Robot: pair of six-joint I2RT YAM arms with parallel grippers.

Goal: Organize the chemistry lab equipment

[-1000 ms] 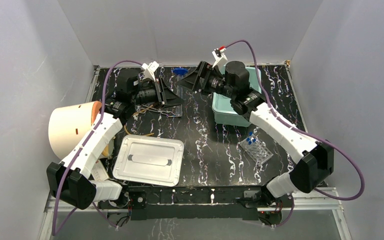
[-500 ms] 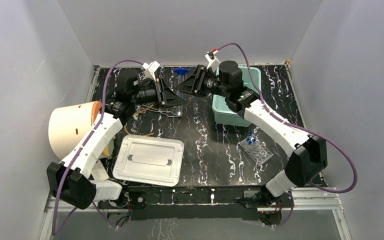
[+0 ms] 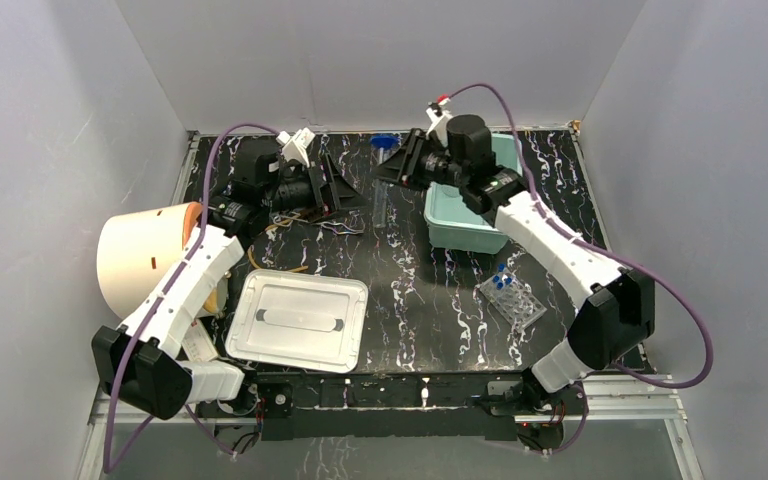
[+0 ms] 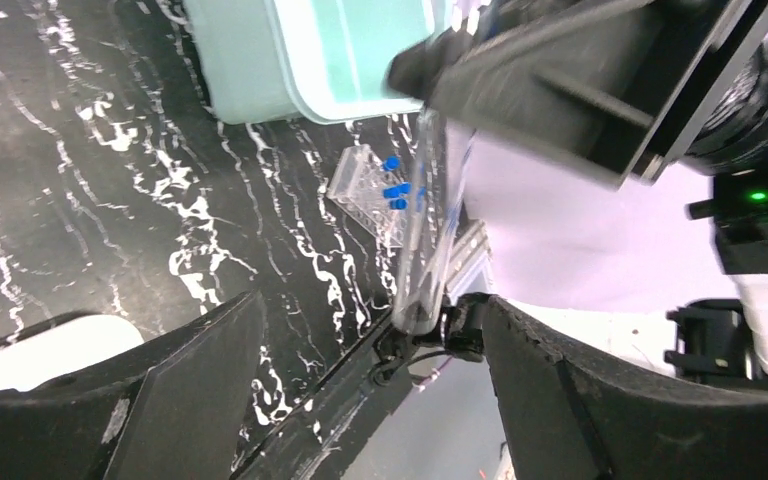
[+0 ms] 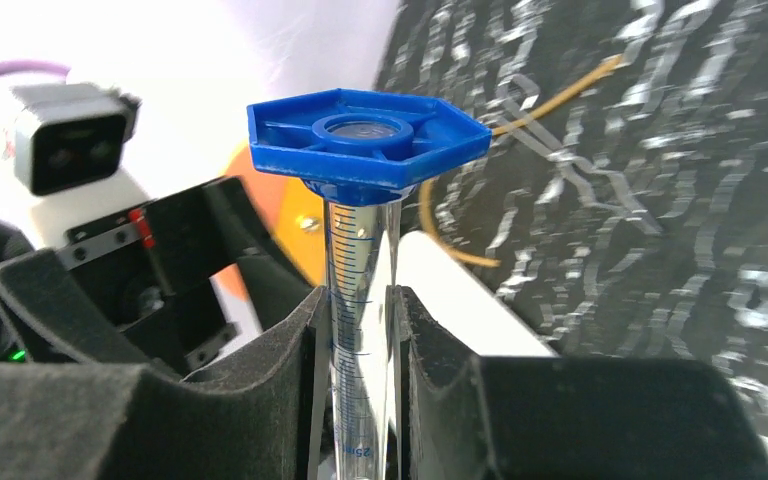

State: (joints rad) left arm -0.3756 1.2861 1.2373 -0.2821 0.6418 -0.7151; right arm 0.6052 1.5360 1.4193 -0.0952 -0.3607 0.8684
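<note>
The open teal bin (image 3: 463,211) lies below my right gripper and to its right in the top view, so next the gripper swings over it, turns downward, lowers and releases.
A clear graduated cylinder with a blue hexagonal base (image 5: 368,135) stands between the pads of my right gripper (image 5: 360,305), which is shut on its tube. From above, the blue base (image 3: 385,142) shows at the back centre, beside my right gripper (image 3: 401,166). My left gripper (image 3: 346,190) faces it with jaws wide apart. In the left wrist view the tube's free end (image 4: 422,240) hangs between the fingers of my left gripper (image 4: 370,335) without touching them. The clear tube rack (image 3: 511,298) with blue-capped tubes sits at the right front. Amber tubing (image 3: 262,262) lies by the left arm.
A teal bin (image 3: 457,230) sits just behind and right of the grippers, under the right arm. A metal tray (image 3: 300,320) lies at the front left. The large cream cylinder (image 3: 140,255) lies at the left wall.
My left gripper has opened and let go of the cylinder. My right gripper has shut on the tube and carried the blue base slightly to the right.
</note>
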